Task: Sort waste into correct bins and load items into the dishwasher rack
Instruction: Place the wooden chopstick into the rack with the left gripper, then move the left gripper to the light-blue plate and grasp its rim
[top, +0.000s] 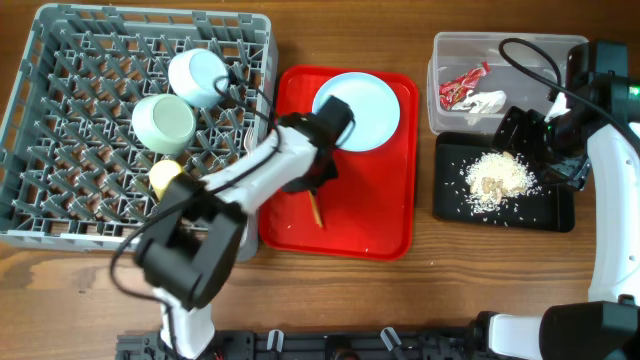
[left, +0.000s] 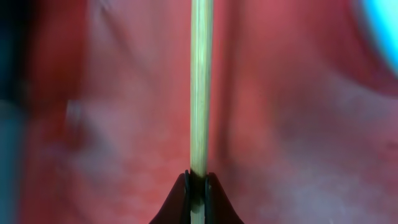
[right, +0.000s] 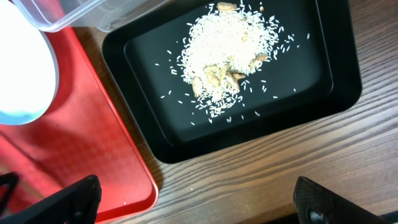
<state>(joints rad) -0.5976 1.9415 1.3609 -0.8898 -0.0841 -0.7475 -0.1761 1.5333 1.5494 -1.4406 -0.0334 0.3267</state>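
The rack's bowl-free edge strip (top: 243, 125) lies left of my left gripper in the overhead view, so next my left gripper needs to lift across the rack's side and release the chopstick.
My left gripper (left: 198, 177) is shut on a thin wooden chopstick (left: 200, 87) over the red serving tray (top: 380, 230); the chopstick's end shows in the overhead view (top: 316, 211) below the gripper. The white round plate (top: 356, 110) lies on the red tray. The light blue bowl (top: 197, 76), pale green bowl (top: 164, 122) and small yellow cup (top: 165, 178) sit in the grey dishwasher rack (top: 60, 120). The red-and-white wrapper (top: 462, 84) and white napkin (top: 485, 102) lie in the clear tub (top: 450, 45). Rice scraps (right: 227, 50) lie in the black tray (right: 336, 74). My right gripper (right: 198, 199) is open and empty above the black tray. The fork shows partly at the grey rack's right edge.
The red tray's corner (right: 93, 162) and the plate's rim (right: 31, 81) show in the right wrist view, with the clear tub's edge (right: 81, 15) above. Wooden table (top: 500, 280) surrounds the trays.
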